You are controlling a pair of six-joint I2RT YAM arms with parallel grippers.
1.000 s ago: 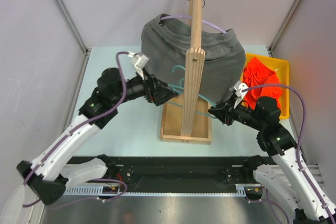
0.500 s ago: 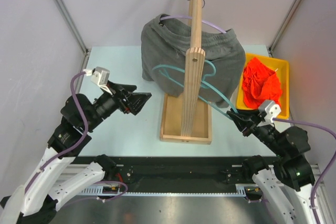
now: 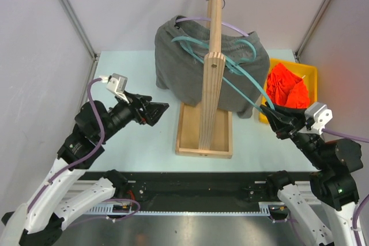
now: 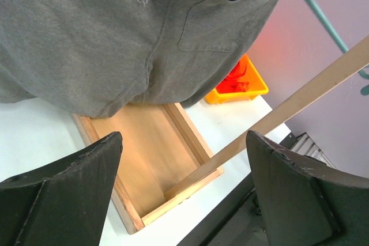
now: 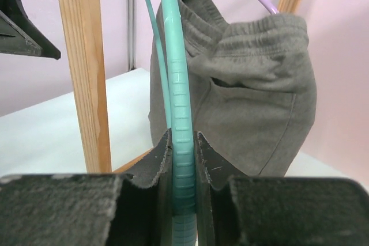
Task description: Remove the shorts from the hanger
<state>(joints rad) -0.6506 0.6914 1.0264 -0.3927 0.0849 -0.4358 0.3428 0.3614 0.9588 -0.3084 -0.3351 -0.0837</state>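
The hook is beside the pole's near end, so my right gripper will next go left in the top view and release the teal hanger over that pole end.
Dark grey shorts [image 3: 190, 67] hang on a purple hanger [image 3: 230, 26] from the wooden rack pole [image 3: 212, 56]; they fill the top of the left wrist view [image 4: 115, 33]. Orange-red shorts [image 3: 285, 87] lie crumpled in the yellow bin [image 3: 311, 73]. My right gripper [image 3: 268, 112] is shut on one end of a bare teal hanger [image 3: 256, 93], which slants up across the grey shorts. In the right wrist view the teal bar [image 5: 176, 73] is pinched between the jaws [image 5: 184, 142]. My left gripper [image 3: 155, 110] is open and empty, left of the rack and apart from the shorts [image 4: 184, 159].
The rack stands in a shallow wooden tray [image 3: 204, 133] at the table's middle, its base visible below the left fingers [image 4: 150, 154]. The yellow bin [image 4: 239, 84] sits at the right edge. Grey walls with metal posts enclose the table on three sides.
My left gripper has drawn back leftward from the grey shorts and opened wider. The right gripper has pulled back to the right, swinging the teal hanger up in front of the grey shorts.
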